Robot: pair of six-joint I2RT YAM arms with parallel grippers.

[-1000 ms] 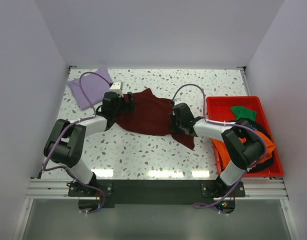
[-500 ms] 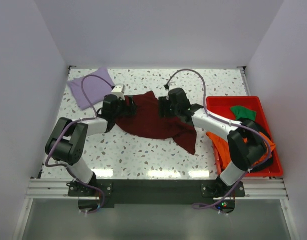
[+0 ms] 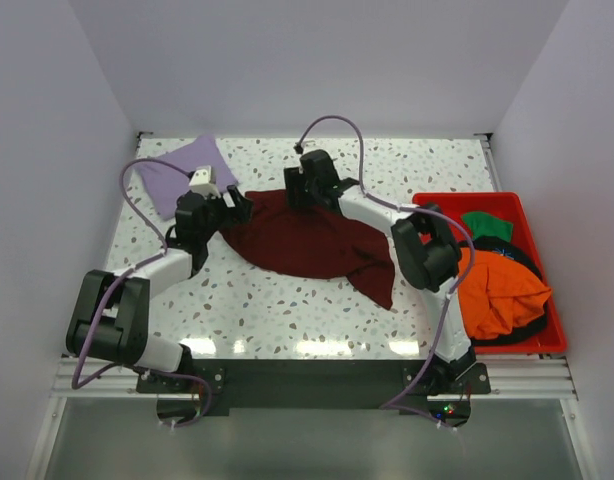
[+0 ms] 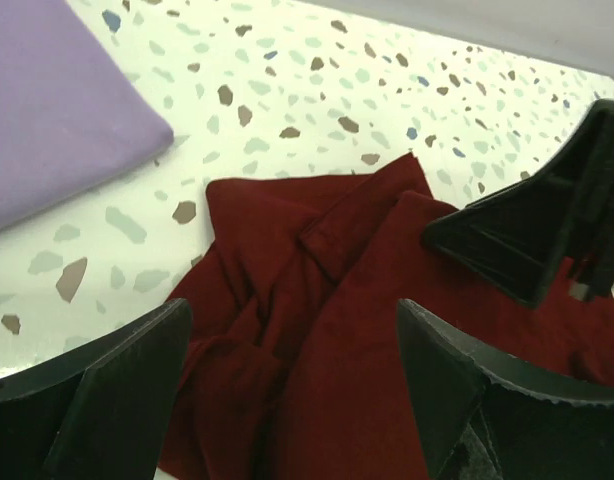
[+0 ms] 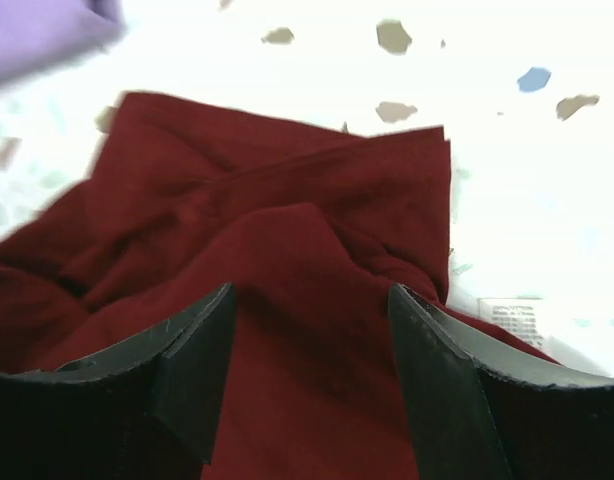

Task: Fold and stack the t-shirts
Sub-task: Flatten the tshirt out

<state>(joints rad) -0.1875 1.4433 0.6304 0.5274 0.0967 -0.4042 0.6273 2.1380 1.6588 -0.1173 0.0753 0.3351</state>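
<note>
The right gripper lowers and closes on the raised maroon fold (image 5: pixel 309 275) near the shirt's far edge next, since that fold lies below, between its open fingers.
A large dark maroon t-shirt (image 3: pixel 312 245) lies crumpled in the middle of the table. My left gripper (image 3: pixel 237 208) hovers open over its left edge, with bunched maroon folds (image 4: pixel 287 300) between the fingers (image 4: pixel 117 390). My right gripper (image 3: pixel 293 192) stands open above the shirt's far edge, its fingers (image 5: pixel 192 360) straddling a raised fold (image 5: pixel 307 250), apart from it. A small white tag (image 5: pixel 512 318) shows beside the right finger. A folded lavender t-shirt (image 3: pixel 180 174) lies at the far left corner. The right gripper's dark body (image 4: pixel 547 220) shows in the left wrist view.
A red plastic bin (image 3: pixel 428 203) stands at the right edge, holding an orange t-shirt (image 3: pixel 499 296), a green one (image 3: pixel 487 224) and a black one (image 3: pixel 507 256). White walls close in the speckled table (image 3: pixel 287 310) on three sides.
My right gripper opened, let go of the maroon shirt's right side and swung back to its far edge. The left gripper shifted slightly left and stayed open.
</note>
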